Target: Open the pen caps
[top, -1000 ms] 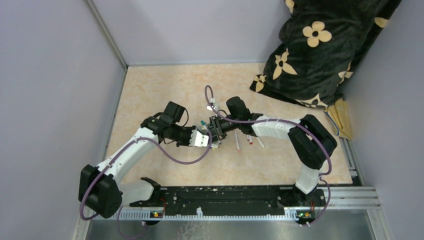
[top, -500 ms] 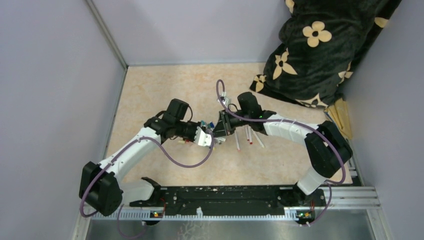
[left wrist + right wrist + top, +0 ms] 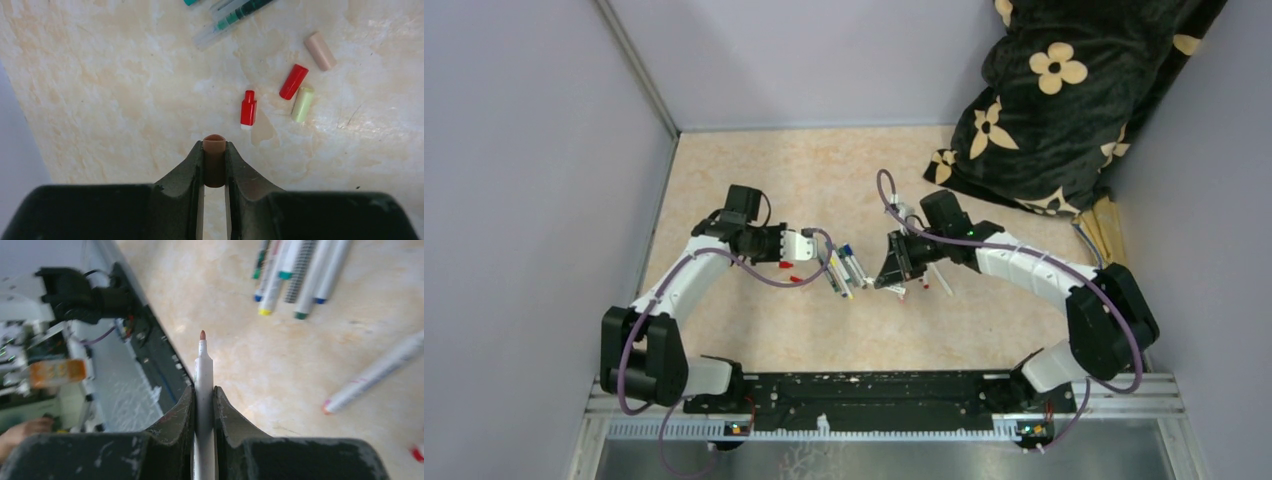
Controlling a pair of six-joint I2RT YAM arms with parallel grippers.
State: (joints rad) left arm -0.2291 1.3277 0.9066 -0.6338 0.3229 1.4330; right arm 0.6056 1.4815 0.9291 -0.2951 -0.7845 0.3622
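I next need to move my left gripper past the small red piece toward the pens, lower it and let go of the cap, as bare tabletop shows between them.
In the left wrist view my left gripper (image 3: pixel 215 150) is shut on a short brown pen cap (image 3: pixel 215 159) that stands upright between the jaws, over bare tabletop. My right gripper (image 3: pixel 204 396) is shut on the white barrel of a pen (image 3: pixel 203 371) whose bare brown tip (image 3: pixel 202 334) points away from it. From above, the left gripper (image 3: pixel 816 247) and right gripper (image 3: pixel 886 278) hang apart, either side of a cluster of pens (image 3: pixel 844 268). Loose caps lie ahead of the left gripper: a red one (image 3: pixel 293 81), a pale green one (image 3: pixel 302 97) and a beige one (image 3: pixel 320 51).
A small red piece (image 3: pixel 248 108) lies close to the left jaws. More pens (image 3: pixel 927 280) lie by the right arm, one (image 3: pixel 375 374) alone to its right. A dark flowered blanket (image 3: pixel 1064 90) fills the far right corner. Grey walls enclose the table; a black rail (image 3: pixel 874 390) runs along its near edge.
The two grippers, close together a second ago, have pulled apart: the left one went left with the brown cap, the right one went right with the uncapped pen.
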